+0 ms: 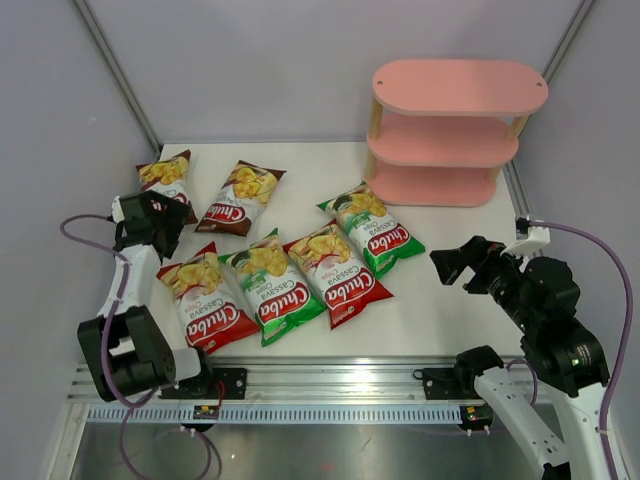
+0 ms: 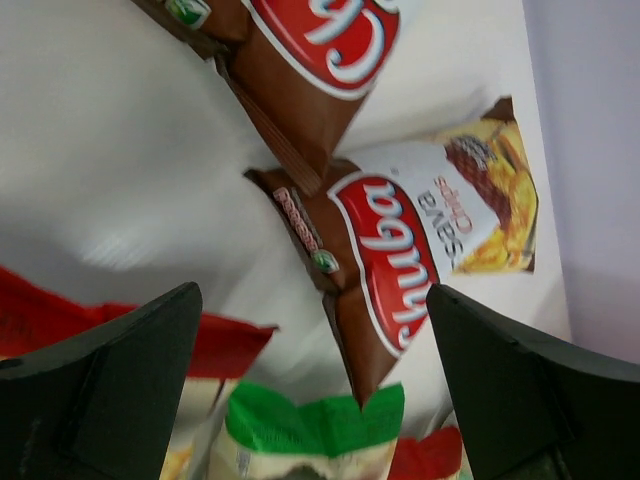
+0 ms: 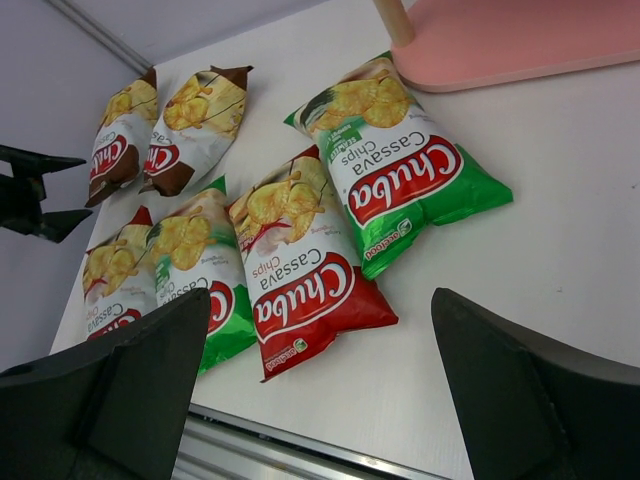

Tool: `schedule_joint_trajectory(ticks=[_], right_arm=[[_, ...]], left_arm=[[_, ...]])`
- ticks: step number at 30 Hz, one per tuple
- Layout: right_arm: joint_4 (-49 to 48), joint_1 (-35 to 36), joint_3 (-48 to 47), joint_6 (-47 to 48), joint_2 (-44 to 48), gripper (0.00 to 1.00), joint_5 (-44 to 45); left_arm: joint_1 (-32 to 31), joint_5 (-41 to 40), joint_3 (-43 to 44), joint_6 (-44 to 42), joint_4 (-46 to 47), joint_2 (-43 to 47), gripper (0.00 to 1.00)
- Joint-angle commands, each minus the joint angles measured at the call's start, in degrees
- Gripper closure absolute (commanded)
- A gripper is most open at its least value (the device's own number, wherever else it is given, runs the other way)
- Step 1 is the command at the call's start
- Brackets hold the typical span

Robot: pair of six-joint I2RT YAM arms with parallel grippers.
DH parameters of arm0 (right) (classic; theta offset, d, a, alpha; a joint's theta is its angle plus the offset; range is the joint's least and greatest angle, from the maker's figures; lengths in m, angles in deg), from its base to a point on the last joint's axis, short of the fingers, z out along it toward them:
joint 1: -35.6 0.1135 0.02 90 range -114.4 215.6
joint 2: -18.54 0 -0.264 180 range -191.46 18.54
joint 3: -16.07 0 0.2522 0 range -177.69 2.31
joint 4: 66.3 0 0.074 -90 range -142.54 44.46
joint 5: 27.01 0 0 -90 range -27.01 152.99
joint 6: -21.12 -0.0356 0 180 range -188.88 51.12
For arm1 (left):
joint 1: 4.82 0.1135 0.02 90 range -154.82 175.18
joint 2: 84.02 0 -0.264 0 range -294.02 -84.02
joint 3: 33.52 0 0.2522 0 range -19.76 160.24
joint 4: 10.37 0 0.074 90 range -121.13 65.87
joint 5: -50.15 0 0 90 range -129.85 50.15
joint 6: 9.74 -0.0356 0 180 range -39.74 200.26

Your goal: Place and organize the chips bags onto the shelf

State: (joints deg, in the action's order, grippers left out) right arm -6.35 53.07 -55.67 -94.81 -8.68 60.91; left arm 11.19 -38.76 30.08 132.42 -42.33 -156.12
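The robot's open left gripper needs to move outward next to the near bottom edge of the leftmost brown bag (image 1: 188, 217) (image 2: 237, 98) and close, because that edge is not between its fingers yet.
Six chips bags lie flat on the white table. Two brown bags (image 1: 165, 175) (image 1: 240, 197) are at the back left. In front lie a red bag (image 1: 205, 298), a green bag (image 1: 272, 285), a red bag (image 1: 336, 272) and a green bag (image 1: 375, 230). The pink shelf (image 1: 450, 130) stands at the back right with bare boards. My left gripper (image 1: 152, 225) is open and empty, hovering over the near end of the left brown bag (image 2: 400, 255). My right gripper (image 1: 462, 262) is open and empty, right of the bags, looking at the red bag (image 3: 300, 270) and green bag (image 3: 400, 165).
Grey walls close in the table on the left, back and right. A metal rail (image 1: 330, 375) runs along the near edge. The shelf's bottom board (image 3: 520, 40) sits just behind the right green bag. Bare table (image 3: 540, 230) lies between that bag and my right gripper.
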Motion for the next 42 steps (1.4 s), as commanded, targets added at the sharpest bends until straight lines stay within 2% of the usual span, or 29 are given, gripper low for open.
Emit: schedule_joint_trajectory(ticks=[1, 9, 11, 21, 26, 30, 31, 33, 34, 36, 42], right_arm=[[-2.0, 0.4, -0.8, 0.0, -0.4, 0.01, -4.9], [-1.2, 0.3, -0.5, 1.9, -0.1, 0.0, -7.0], [-1.3, 0.3, -0.6, 2.2, -0.1, 0.01, -7.6], [-1.2, 0.3, -0.2, 3.8, -1.5, 0.01, -11.4], [-1.5, 0.3, -0.3, 3.7, -1.4, 0.01, -11.3], [-2.1, 0.3, 0.3, 3.2, -1.9, 0.01, -11.2], [-2.4, 0.3, 0.4, 3.0, -2.0, 0.01, -11.3], [-2.8, 0.4, 0.7, 2.7, -2.2, 0.01, -11.7], [-3.0, 0.3, 0.8, 2.6, -2.3, 0.01, -12.0], [-3.0, 0.3, 1.0, 2.3, -2.2, 0.01, -11.9], [-3.9, 0.3, 1.7, 1.8, -2.7, 0.01, -11.6]], left_arm=[[2.7, 8.0, -0.4, 3.9, 15.5, -4.1, 0.01], [8.2, 11.5, -1.2, 11.1, 33.5, -19.9, 0.01], [8.5, 11.1, 0.1, 11.9, 34.0, -22.3, 0.01], [9.7, 10.0, 0.3, 15.7, 49.5, -32.5, 0.01], [9.1, 10.5, 1.9, 16.6, 51.0, -37.1, 0.01], [8.3, 8.0, 2.2, 14.8, 50.3, -37.7, 0.16], [8.1, 7.3, 2.3, 14.6, 50.1, -37.8, 0.31], [8.0, 7.3, 2.8, 14.5, 50.3, -38.2, 0.46], [7.9, 7.7, 2.7, 14.5, 50.9, -38.3, 0.59], [7.8, 8.1, 2.1, 14.5, 52.8, -37.9, 0.67], [6.3, 8.3, 0.2, 13.7, 57.9, -31.8, 0.76]])
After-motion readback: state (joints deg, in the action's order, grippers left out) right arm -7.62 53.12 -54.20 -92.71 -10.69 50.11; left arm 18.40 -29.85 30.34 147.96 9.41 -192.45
